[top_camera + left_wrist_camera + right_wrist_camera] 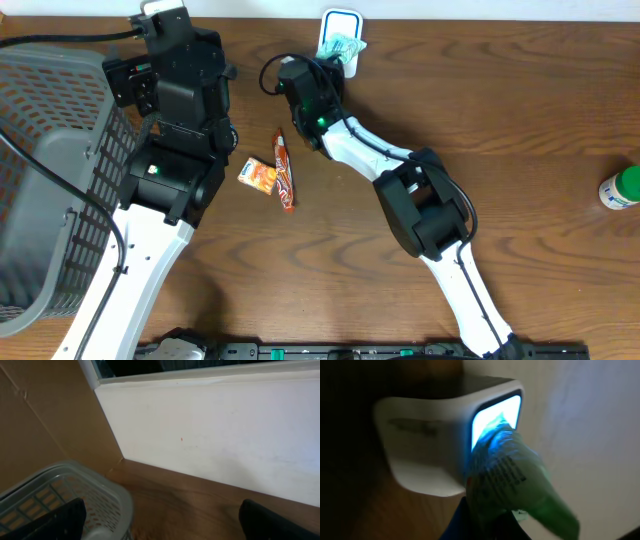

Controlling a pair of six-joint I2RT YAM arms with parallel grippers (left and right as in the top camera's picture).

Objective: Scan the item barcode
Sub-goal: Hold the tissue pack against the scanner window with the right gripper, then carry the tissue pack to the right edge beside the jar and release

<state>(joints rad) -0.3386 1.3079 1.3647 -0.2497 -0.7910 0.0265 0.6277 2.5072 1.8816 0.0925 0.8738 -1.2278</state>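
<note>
My right gripper swings off the scanner (340, 22) next and lets go of the packet beside the bottle. That bare tabletop lies to the gripper's right in the overhead view.
A white barcode scanner (340, 22) stands at the table's far edge; in the right wrist view the scanner (420, 445) has a window glowing blue. My right gripper (336, 62) is shut on a green packet (345, 46) and holds it right up against that window. Seen from the right wrist, the green packet (515, 480) shows printed text and covers part of the lit window, while the right gripper (490, 522) is mostly hidden beneath it. My left gripper (162, 527) is open and holds nothing, near the back wall above the basket's corner.
A grey mesh basket (40, 200) fills the left side, and its rim (100, 480) shows in the left wrist view. An orange-white packet (259, 175) and a red stick pack (285, 170) lie mid-table. A green-capped bottle (622, 188) stands at the right edge.
</note>
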